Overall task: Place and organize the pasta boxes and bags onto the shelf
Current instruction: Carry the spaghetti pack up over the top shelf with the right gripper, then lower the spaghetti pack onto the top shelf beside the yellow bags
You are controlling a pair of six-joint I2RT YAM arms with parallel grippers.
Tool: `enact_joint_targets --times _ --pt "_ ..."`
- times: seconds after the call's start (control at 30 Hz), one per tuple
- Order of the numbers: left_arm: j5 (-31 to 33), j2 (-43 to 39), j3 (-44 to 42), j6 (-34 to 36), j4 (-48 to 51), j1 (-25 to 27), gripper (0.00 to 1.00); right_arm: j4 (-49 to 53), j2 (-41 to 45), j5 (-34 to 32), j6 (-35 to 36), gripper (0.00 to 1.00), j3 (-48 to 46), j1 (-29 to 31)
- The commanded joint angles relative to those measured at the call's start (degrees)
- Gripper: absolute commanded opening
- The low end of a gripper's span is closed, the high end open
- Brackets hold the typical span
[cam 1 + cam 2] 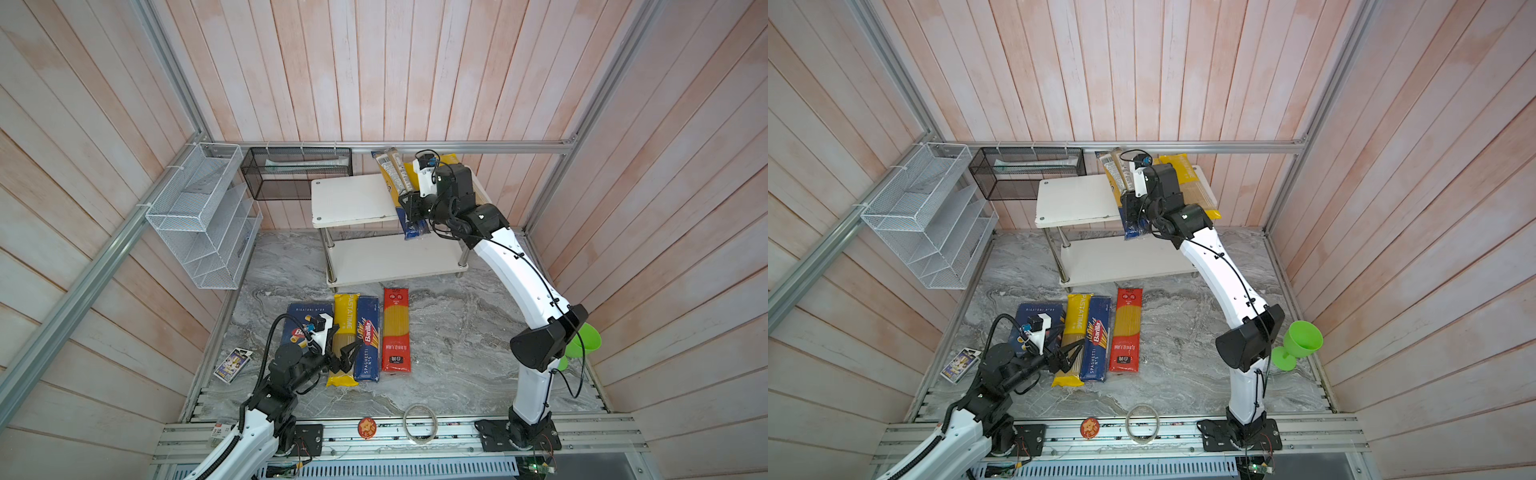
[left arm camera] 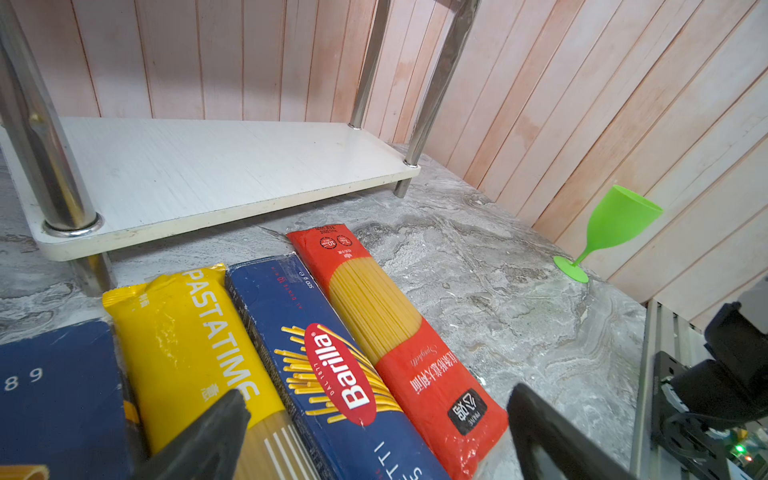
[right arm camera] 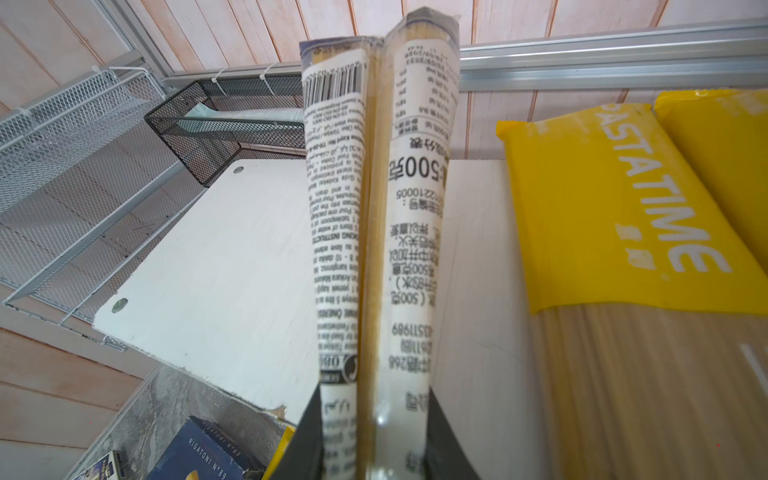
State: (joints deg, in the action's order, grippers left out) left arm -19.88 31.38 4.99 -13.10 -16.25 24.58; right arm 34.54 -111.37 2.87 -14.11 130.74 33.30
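The robot's right gripper will next push outward and release the clear bag (image 3: 336,208) over the top board, as the bare part of that board beside the yellow bags lies outward of the gripper.
The shelf (image 1: 353,199) stands at the back, with its lower board (image 2: 208,166) bare. My right gripper (image 3: 376,415) is shut on the clear bag (image 3: 336,208). That bag is tilted over the top board, and its dark blue end (image 1: 415,230) hangs past the board's front edge. Two yellow PASTATIME bags (image 3: 602,208) lie on the top board beside it. On the floor in a row lie the rigatoni box (image 1: 303,316), a yellow bag (image 1: 345,311), the spaghetti box (image 1: 368,332) and the red bag (image 1: 396,328). My left gripper (image 2: 378,392) hovers open over the yellow bag and the spaghetti box.
A white wire-mesh rack (image 1: 199,216) and a black mesh basket (image 1: 291,174) hang on the left and back walls. A green goblet (image 1: 1302,340) stands by the right wall. A purple card packet (image 1: 232,365) lies left of the boxes, and a tape ring (image 1: 420,424) lies on the front rail.
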Motion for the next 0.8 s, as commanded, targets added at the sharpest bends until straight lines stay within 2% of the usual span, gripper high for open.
enact_joint_targets --times 0.0,0.3,0.5,0.6,0.7,0.77 --pt "1.1 -0.5 0.7 0.3 0.0 0.3 1.00 -6.5 -0.4 0.2 -0.1 0.10 5.1 -1.2" --pt "1.1 -0.6 0.7 0.4 0.2 0.4 0.99 -5.8 -5.1 1.0 -0.6 0.10 10.1 -2.3" --pt "1.2 -0.8 0.7 0.3 0.4 0.3 1.00 -5.0 -8.0 1.2 -2.1 0.19 12.7 -3.1" --pt "1.1 -1.1 0.7 0.3 0.5 0.4 1.00 -5.1 -8.3 0.8 -2.6 0.20 12.7 -3.2" --pt "1.2 -1.5 0.6 0.4 0.5 0.3 1.00 -5.4 -8.4 0.7 -3.2 0.30 12.3 -3.2" --pt "1.1 -1.6 0.6 0.3 0.6 0.3 1.00 -5.5 -8.3 0.8 -3.5 0.33 12.2 -3.2"
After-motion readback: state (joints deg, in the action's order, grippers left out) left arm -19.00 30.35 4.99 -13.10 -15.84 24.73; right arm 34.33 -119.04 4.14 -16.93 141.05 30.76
